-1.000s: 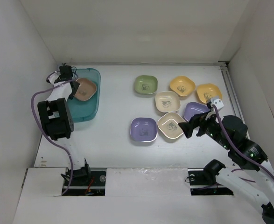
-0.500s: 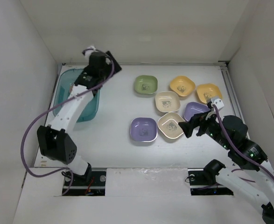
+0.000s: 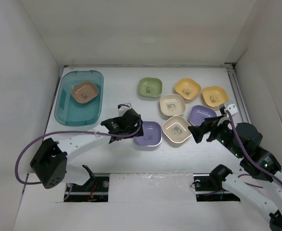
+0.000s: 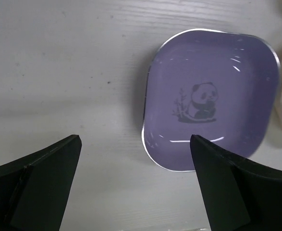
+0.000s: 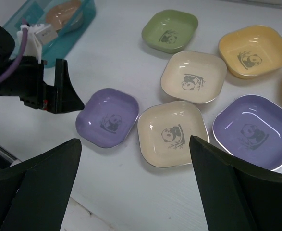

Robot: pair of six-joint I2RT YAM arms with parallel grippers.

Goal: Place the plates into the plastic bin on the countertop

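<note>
My left gripper is open above the near purple plate's bin-side rim (image 4: 143, 124), with that rim below it, between its fingers. Next, it will go down until its fingers are on either side of the rim, and close.
The teal plastic bin (image 3: 67, 108) stands at the back left of the countertop (image 3: 116, 103) with the brown plate (image 3: 85, 92) lying in it. My left gripper (image 3: 139, 129) is open and empty, low over the table. Its fingers straddle the left edge of the near purple plate (image 4: 210, 98). My right gripper (image 3: 201, 133) is open and empty, hovering above the near cream plate (image 5: 173, 132). Around it lie a second cream plate (image 5: 193, 76), a green one (image 5: 170, 31), a yellow one (image 5: 254, 50) and another purple one (image 5: 254, 131). A second yellow plate (image 3: 214, 95) sits at the far right.
White walls close in the countertop on the left, back and right. A metal rail (image 3: 239, 101) runs along the right edge. The left arm's purple cable (image 3: 30, 149) loops at the near left.
My left gripper let go of the brown plate in the bin and opened. The arm swung right and toward the near edge, to the near purple plate. The right arm barely shifted.
</note>
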